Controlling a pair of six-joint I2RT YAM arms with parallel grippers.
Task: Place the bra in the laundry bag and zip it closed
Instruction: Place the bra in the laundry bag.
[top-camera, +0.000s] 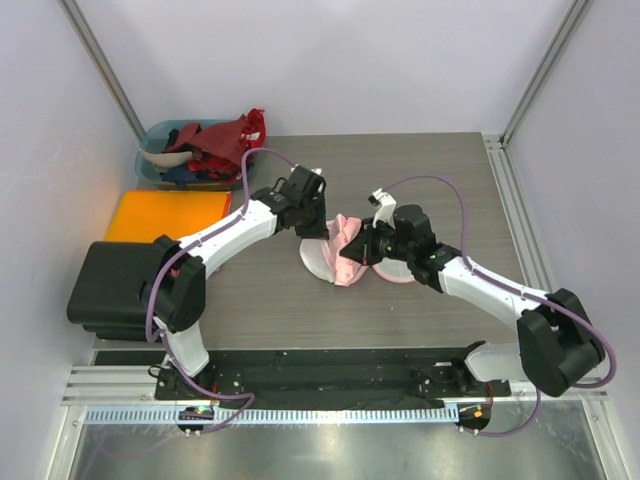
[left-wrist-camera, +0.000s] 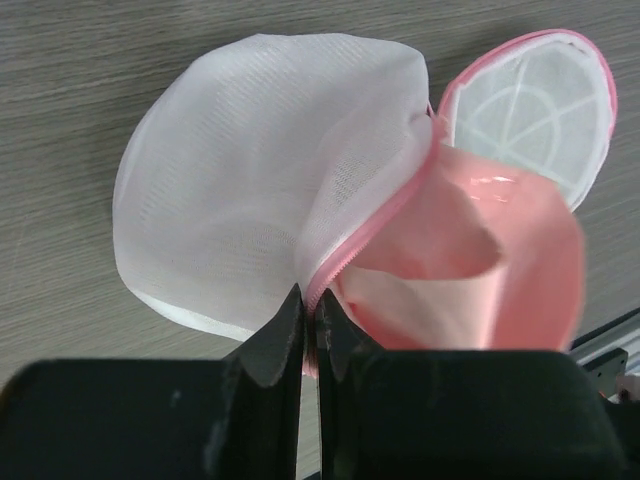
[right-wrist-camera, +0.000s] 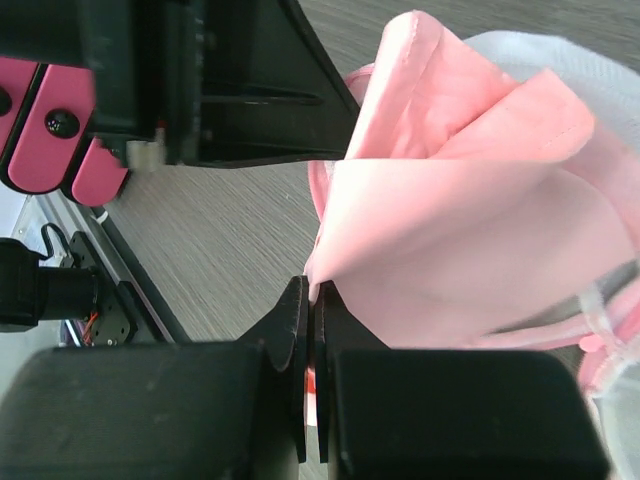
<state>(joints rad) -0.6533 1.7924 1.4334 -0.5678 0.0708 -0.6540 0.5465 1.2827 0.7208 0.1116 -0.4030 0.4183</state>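
The laundry bag's opening (top-camera: 329, 250) is to the left of my right gripper in the top view. My right gripper needs to move that way next and let go of the bra's bulging edge.
The white mesh laundry bag (top-camera: 318, 260) lies open mid-table, its pink zip trim running round the edge. In the left wrist view the laundry bag (left-wrist-camera: 230, 190) spreads wide, and its round ribbed half (left-wrist-camera: 545, 100) stands up at the back right. My left gripper (left-wrist-camera: 311, 312) is shut on the pink zip edge. The pink bra (left-wrist-camera: 470, 270) bulges out of the opening. My right gripper (right-wrist-camera: 313, 295) is shut on a folded edge of the bra (right-wrist-camera: 470, 250), close beside the left gripper (right-wrist-camera: 250, 90). From above, the right gripper (top-camera: 362, 250) and left gripper (top-camera: 312, 228) flank the bra (top-camera: 350, 258).
A teal bin (top-camera: 158, 160) of red and dark clothes stands at the back left. An orange flat pad (top-camera: 165, 215) and a black box (top-camera: 110, 285) sit along the left edge. A metal rail (top-camera: 515, 210) borders the table's right side.
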